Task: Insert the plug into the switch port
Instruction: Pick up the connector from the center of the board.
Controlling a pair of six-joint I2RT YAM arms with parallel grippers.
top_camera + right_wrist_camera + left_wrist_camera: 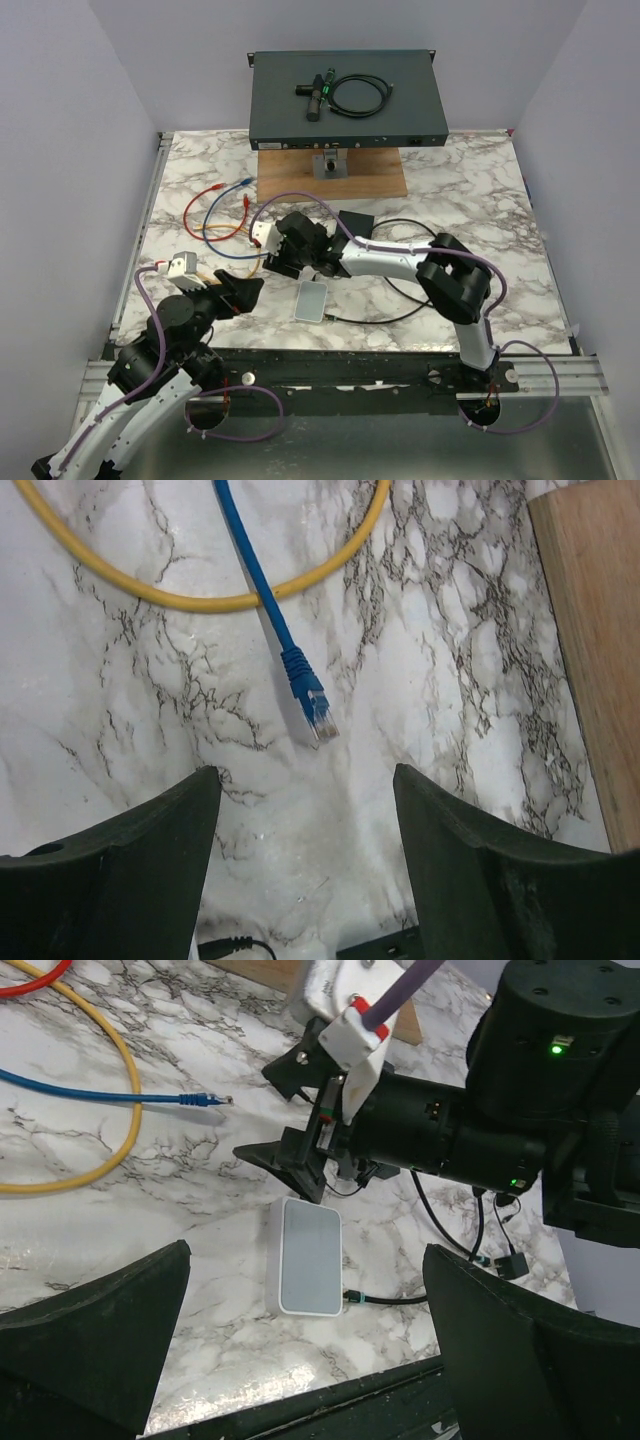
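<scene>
The robot will move its right gripper down and toward the blue cable until the open fingers are on both sides of the plug's clear end (319,718), which faces them from the marble.
The dark grey switch (400,110) stands at the back on a wooden stand (333,178), with its ports along the front face. The blue cable's plug (318,712) lies on the marble, just ahead of my right gripper (300,850), which is open and empty and hovers low over the table. In the left wrist view the same plug (210,1100) lies to the left of the right gripper (285,1110). My left gripper (305,1360) is open and empty near the table's front edge (240,293).
A yellow cable (200,600) loops round the blue one, and a red cable (215,190) lies further back. A small white box (308,1257) with a black lead sits in front of the left gripper. A black cable coil (358,95) lies on the switch.
</scene>
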